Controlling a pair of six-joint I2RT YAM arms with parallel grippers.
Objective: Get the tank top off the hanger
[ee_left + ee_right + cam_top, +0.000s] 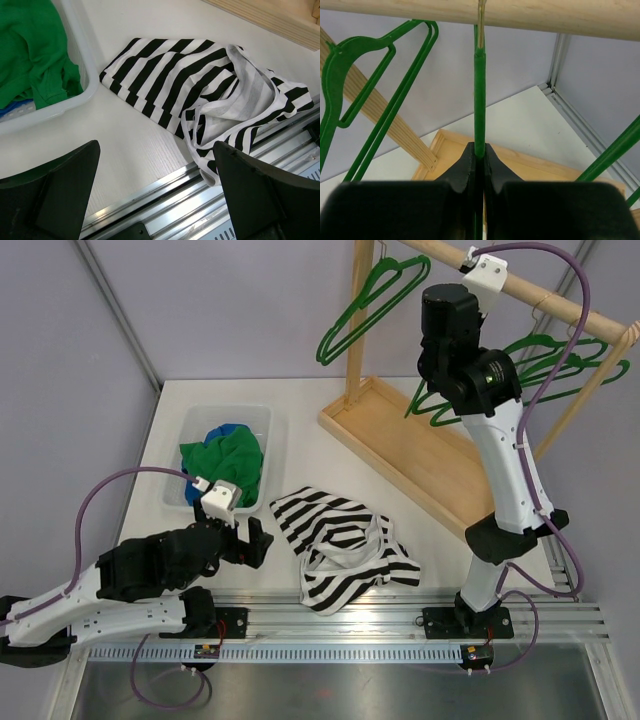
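Note:
The bare green hanger's hook already sits over the wooden bar, so my right gripper will go down slightly next, settle the hook on the bar and open to release the hanger.
The black-and-white striped tank top [345,550] lies crumpled on the white table near the front edge, off any hanger; it also fills the left wrist view [210,85]. My left gripper [255,540] hovers low just left of it, jaws wide open [156,146] with nothing between them. My right arm reaches up to the wooden rail [520,15]. There my right gripper [479,150] is shut on the neck of a bare green hanger [479,95], whose metal hook sits over the rail.
A white bin [262,418] with green and blue clothes stands at the back left. The wooden rack's base tray [420,455] lies at the right, with more green hangers [365,305] [560,355] on the rail. An aluminium rail [400,605] runs along the front edge.

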